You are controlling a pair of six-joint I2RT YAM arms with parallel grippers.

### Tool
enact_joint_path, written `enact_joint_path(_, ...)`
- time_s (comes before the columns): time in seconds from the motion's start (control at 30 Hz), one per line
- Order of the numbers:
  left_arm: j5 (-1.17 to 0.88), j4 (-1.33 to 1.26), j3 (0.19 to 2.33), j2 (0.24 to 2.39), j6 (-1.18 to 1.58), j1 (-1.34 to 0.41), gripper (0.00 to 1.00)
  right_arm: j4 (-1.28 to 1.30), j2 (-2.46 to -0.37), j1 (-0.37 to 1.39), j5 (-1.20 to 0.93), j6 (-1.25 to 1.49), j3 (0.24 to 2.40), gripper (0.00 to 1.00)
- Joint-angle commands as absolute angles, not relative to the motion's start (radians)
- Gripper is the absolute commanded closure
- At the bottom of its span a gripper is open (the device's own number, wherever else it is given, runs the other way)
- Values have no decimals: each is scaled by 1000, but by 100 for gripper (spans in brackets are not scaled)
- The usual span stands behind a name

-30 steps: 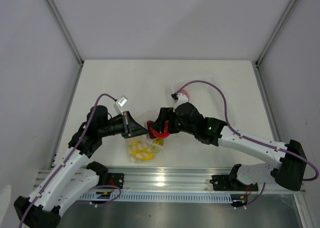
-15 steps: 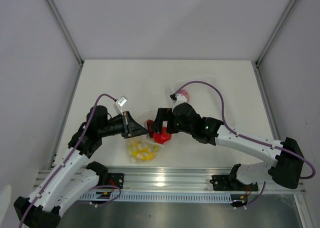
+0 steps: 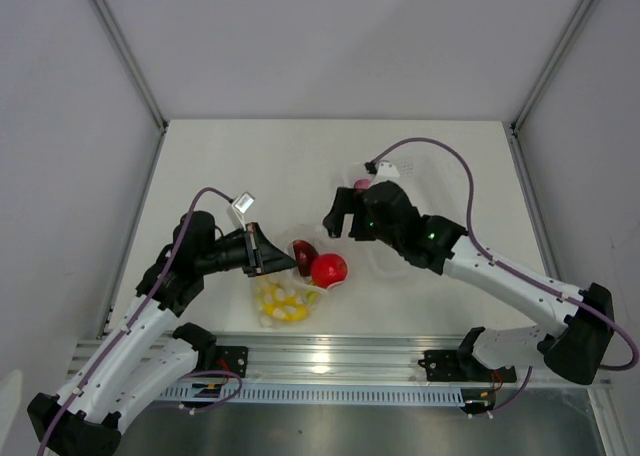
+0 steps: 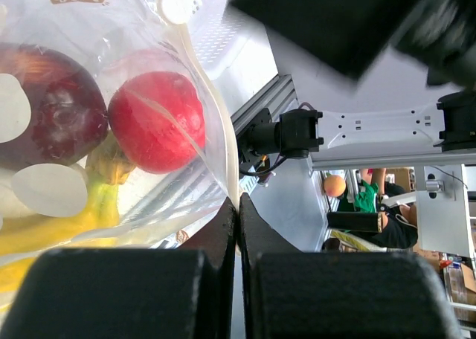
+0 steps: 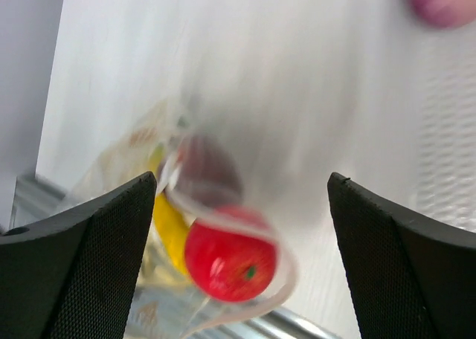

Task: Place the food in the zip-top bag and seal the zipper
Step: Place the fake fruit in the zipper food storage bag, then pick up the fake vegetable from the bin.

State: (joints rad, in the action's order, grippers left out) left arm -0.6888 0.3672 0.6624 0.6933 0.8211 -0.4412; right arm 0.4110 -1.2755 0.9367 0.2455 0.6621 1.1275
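My right gripper needs to move outward and down over the pink onion (image 3: 361, 185) in the white tray next and close around it, because that food is still outside the bag (image 3: 285, 294).
The zip-top bag (image 3: 285, 294) lies near the table's front edge, and my left gripper (image 3: 268, 260) is shut on its mouth edge. In the left wrist view the zipper strip (image 4: 220, 142) runs down into the closed left gripper (image 4: 238, 205). Inside the bag are a yellow banana bunch (image 3: 280, 302), a dark red apple (image 3: 303, 250) and a red round fruit (image 3: 329, 269) at the mouth. My right gripper (image 3: 338, 219) hangs open and empty above and behind the bag. In its own blurred view the red fruit (image 5: 230, 259) lies below the right gripper (image 5: 242, 179). A pink onion (image 3: 361, 185) sits beyond it.
A translucent white tray (image 3: 432, 181) stands at the back right, with the onion at its left end. An aluminium rail (image 3: 330, 361) runs along the near edge of the table. Grey walls close in both sides.
My right gripper opened, left the red fruit in the bag's mouth, and drew back up and right toward the tray. The left gripper stayed shut on the bag.
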Motion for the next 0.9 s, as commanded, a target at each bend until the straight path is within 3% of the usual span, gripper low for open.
enact_joint_path(0.0,-724,324,696,684,816,-440,100,463,-1223,807,305,601,1184,3)
enact_joint_path(0.17,-713,360,710,686,778,-440,99,437,-1274,554,258,549,1204,5)
enact_joint_path(0.3,-722,365,712,683,766,-440,99,344,-1365,457,206,526,1223,5)
enact_joint_path(0.87,-627,342,735,735,701,-440,100,72,-1945,304,-84,618,1430,9)
